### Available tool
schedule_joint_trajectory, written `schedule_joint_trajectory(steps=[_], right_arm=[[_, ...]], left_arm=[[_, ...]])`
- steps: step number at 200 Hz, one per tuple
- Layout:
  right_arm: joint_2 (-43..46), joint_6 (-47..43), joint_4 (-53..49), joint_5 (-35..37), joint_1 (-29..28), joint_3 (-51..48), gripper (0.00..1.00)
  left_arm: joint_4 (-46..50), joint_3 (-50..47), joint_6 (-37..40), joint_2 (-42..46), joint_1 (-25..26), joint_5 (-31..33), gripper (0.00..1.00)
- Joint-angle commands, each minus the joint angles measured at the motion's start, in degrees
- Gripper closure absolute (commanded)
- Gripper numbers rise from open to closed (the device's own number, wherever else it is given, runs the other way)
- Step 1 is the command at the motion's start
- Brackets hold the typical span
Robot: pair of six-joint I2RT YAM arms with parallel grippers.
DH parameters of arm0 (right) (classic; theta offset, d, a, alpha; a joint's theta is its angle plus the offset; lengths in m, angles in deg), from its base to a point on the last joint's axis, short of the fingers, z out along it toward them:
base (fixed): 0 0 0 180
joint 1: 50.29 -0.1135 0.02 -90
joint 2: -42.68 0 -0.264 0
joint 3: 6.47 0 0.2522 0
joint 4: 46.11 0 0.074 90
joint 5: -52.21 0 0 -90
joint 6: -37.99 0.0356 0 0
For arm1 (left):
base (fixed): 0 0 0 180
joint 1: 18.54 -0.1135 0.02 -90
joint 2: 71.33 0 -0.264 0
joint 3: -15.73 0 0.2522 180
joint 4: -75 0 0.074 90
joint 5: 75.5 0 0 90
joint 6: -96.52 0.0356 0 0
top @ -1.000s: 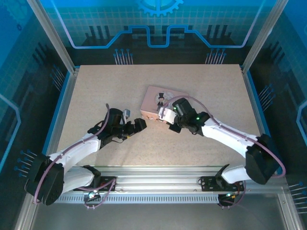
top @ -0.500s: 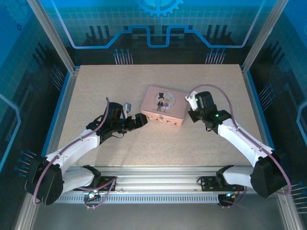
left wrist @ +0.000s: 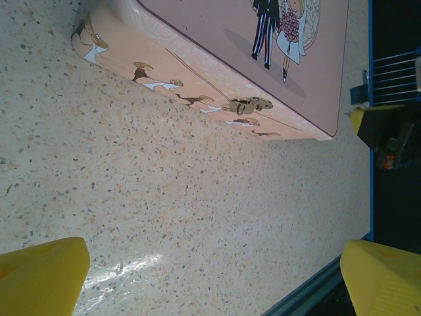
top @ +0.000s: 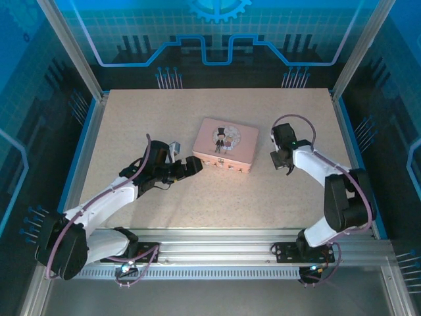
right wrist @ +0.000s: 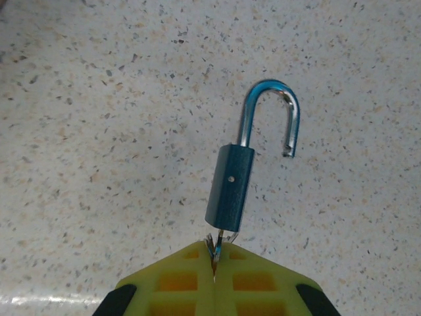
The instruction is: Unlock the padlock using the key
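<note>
The key needs to be released at the speckled table beside the pink box, so my right gripper will lower there first.
In the right wrist view the padlock (right wrist: 230,186), a small dark blue-grey body, hangs over the speckled table. Its silver shackle (right wrist: 270,108) has one end standing free of the body. The key (right wrist: 215,249) sticks in the padlock's underside. My right gripper (right wrist: 214,263) is shut on the key, its yellow pads pressed together. From above, that right gripper (top: 280,162) is to the right of the pink box (top: 225,145). My left gripper (top: 193,166) is open at the box's front left corner, with bare table between its yellow fingertips (left wrist: 41,276).
The pink box (left wrist: 217,39) carries a cartoon couple on its lid and a small brass latch (left wrist: 247,105) on its front wall. A blue rim (top: 360,164) and metal frame posts border the table. The right arm's dark links (left wrist: 391,135) show beyond the box.
My right gripper has swung from the front of the pink box out to its right side, carrying key and padlock. The left arm has hardly moved.
</note>
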Motion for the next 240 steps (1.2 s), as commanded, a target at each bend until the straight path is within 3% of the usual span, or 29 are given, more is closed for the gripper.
schedule_joint_trajectory(steps=[1,71,108,163,165,167,168,171,206,240], right_arm=[[-2.4,1.5,-1.1,0.3,1.3,3.3,1.00],[-11.5,2.1,-3.6,-0.6,3.6,8.8,0.99],[-10.6,4.7,-5.0,-0.6,4.0,9.1,0.73],[-0.1,9.8,-5.1,-5.6,3.5,5.9,0.49],[0.5,9.9,-4.8,-5.9,3.4,5.7,0.41],[1.0,9.9,-4.5,-6.2,3.3,5.4,0.15],[1.3,9.9,-4.4,-6.3,3.2,5.3,0.08],[2.1,10.1,-4.0,-6.5,3.1,5.0,0.01],[9.6,11.1,1.4,-8.7,1.5,1.5,0.00],[14.7,11.4,11.2,-7.3,1.1,-3.5,0.00]], left_arm=[[0.0,-0.1,1.7,-0.5,-0.5,0.6,0.01],[0.4,-0.3,2.2,-0.5,-0.5,1.2,0.01],[0.7,-0.1,2.4,-0.6,-0.6,1.5,0.01],[3.9,2.5,4.7,0.3,-2.2,3.6,0.01],[4.2,2.5,4.9,0.3,-2.3,3.8,0.01],[4.5,2.7,5.1,0.5,-2.4,4.0,0.01],[4.6,2.8,5.2,0.5,-2.5,4.1,0.01],[5.0,3.1,5.5,0.6,-2.7,4.4,0.01],[9.3,6.3,9.9,2.2,-5.9,9.2,0.01],[9.5,7.7,17.8,4.7,-10.4,18.7,0.01]])
